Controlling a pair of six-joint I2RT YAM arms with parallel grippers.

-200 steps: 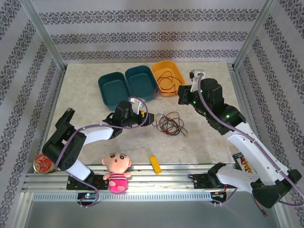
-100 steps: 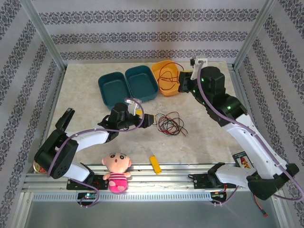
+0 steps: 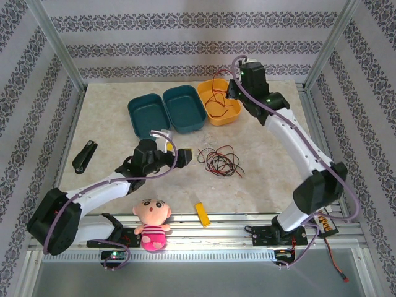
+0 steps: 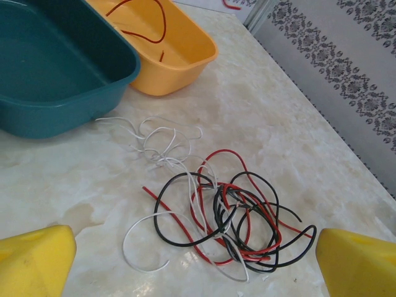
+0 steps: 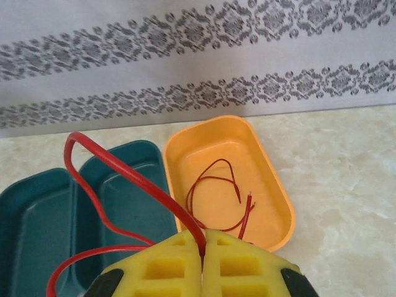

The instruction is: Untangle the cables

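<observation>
Next, my right gripper goes down into the yellow tub below it and releases this red cable inside, since the tub already holds another matching red cable.
The cables [image 3: 219, 161] lie in a tangled red, black and white bundle on the marble table, right of my left gripper [image 3: 183, 152]. In the left wrist view the bundle [image 4: 238, 216] rests between and just beyond the wide-open left gripper [image 4: 195, 260], untouched, and a loose white cable [image 4: 161, 139] curls behind it. My right gripper [image 3: 232, 88] hovers over the yellow tub [image 3: 233, 115]. The right gripper [image 5: 203, 240] is shut on a red cable [image 5: 124, 176] that loops up to the left. Another red cable [image 5: 213, 179] lies in the yellow tub [image 5: 275, 185].
Two teal tubs [image 3: 148, 117] [image 3: 184, 108] stand left of the yellow one. A doll [image 3: 151, 223] and a small yellow block [image 3: 202, 214] lie at the near edge. A black stapler-like object [image 3: 83, 156] sits at the left. Metal frame posts stand at the corners.
The right gripper has swung back over the yellow tub with the red cable. The left gripper has opened fully and drawn back left from the bundle.
</observation>
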